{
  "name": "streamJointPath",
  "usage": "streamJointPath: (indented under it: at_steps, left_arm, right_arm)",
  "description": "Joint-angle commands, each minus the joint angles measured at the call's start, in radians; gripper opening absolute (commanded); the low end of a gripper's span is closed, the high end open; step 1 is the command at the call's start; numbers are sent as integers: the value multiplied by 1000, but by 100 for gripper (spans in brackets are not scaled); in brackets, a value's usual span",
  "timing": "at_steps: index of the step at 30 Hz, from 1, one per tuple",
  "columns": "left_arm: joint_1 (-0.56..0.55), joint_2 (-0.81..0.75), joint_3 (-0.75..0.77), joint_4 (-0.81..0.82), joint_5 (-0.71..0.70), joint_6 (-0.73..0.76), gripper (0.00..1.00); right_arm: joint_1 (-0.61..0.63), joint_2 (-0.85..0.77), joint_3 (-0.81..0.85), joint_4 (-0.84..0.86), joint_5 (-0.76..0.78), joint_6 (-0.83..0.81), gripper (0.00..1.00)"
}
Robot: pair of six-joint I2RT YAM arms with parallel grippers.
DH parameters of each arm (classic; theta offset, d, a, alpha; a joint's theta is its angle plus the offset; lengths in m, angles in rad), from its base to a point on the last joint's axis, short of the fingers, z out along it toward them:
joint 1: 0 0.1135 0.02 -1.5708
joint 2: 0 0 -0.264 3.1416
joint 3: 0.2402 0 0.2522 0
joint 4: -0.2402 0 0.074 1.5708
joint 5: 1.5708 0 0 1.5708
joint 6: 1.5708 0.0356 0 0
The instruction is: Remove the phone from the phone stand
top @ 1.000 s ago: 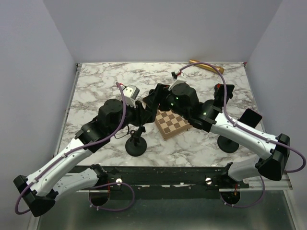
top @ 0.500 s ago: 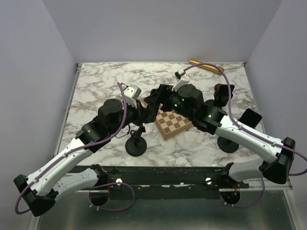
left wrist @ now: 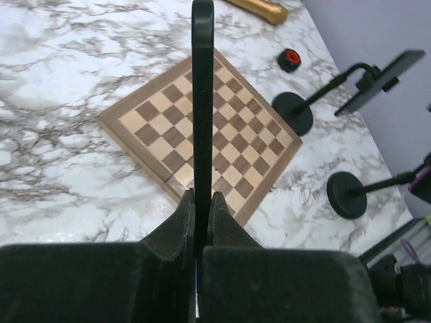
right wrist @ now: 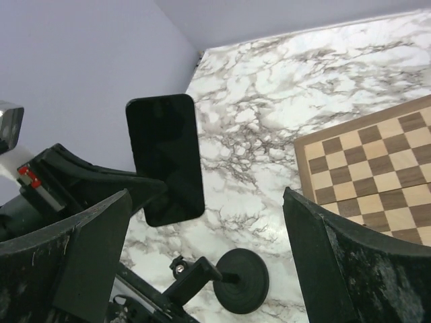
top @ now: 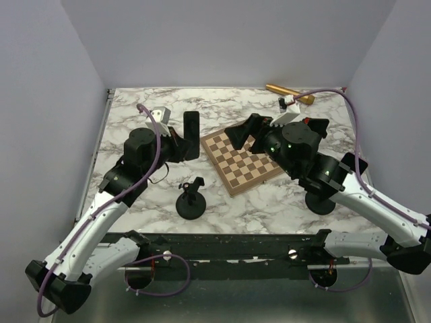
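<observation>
My left gripper brings the black phone outward and down onto the bare marble tabletop [top: 178, 124] [left wrist: 46, 93] beside the chessboard next and releases it, since the stand is already empty.
My left gripper [top: 183, 142] is shut on the black phone [top: 191, 133] and holds it upright, above the table and straight behind the empty phone stand [top: 190, 200]. In the left wrist view the phone [left wrist: 202, 94] stands edge-on between the shut jaws of the left gripper [left wrist: 201, 202]. My right gripper [top: 244, 134] is open and empty over the chessboard's far right corner. In the right wrist view the right gripper [right wrist: 205, 195] faces the phone [right wrist: 165, 158], with the empty stand [right wrist: 241, 279] and its clamp below.
A wooden chessboard [top: 244, 160] lies mid-table and also shows in the left wrist view [left wrist: 252, 145]. Two more black stands [top: 322, 202] [left wrist: 293, 113] are on the right, one holding a dark slab [left wrist: 384, 70]. A gold bar [top: 288, 91] and a red cap [left wrist: 288, 59] lie at the back right.
My left gripper has taken the phone from the right one and carried it left. My right arm has pulled back to the right, uncovering the chessboard.
</observation>
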Motion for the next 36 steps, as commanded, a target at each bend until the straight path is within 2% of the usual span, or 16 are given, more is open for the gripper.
streamJointPath:
  at_steps: [1, 4, 7, 12, 17, 21, 25, 29, 33, 36]
  left_arm:
    - [150, -2, 14, 3, 112, -87, 0]
    - [245, 21, 56, -7, 174, -70, 0]
    - [338, 118, 158, -73, 213, -50, 0]
    - [456, 343, 277, -122, 346, -10, 0]
    - [537, 574, 360, -141, 456, 17, 0]
    - [606, 759, 391, -73, 590, -5, 0]
    - [612, 913, 506, -88, 629, 29, 0]
    - [614, 1075, 670, -225, 614, 61, 0]
    - [613, 1113, 667, -194, 623, 48, 0]
    - [614, 1156, 710, -229, 634, 42, 0]
  right_arm:
    - [6, -52, -56, -46, 125, -7, 100]
    - [6, -92, -120, -10, 129, -2, 100]
    - [6, -84, -115, 14, 135, -38, 100]
    - [6, -29, -18, -45, 85, -79, 100]
    - [6, -85, -87, -30, 52, -29, 100]
    - [6, -94, -103, -10, 83, -47, 100]
    - [6, -45, -38, -36, 67, -73, 100]
    - [7, -43, -67, -17, 35, -52, 100]
    - [7, -44, -90, 14, 13, -42, 100]
    - [6, -10, -58, 7, 27, -58, 100]
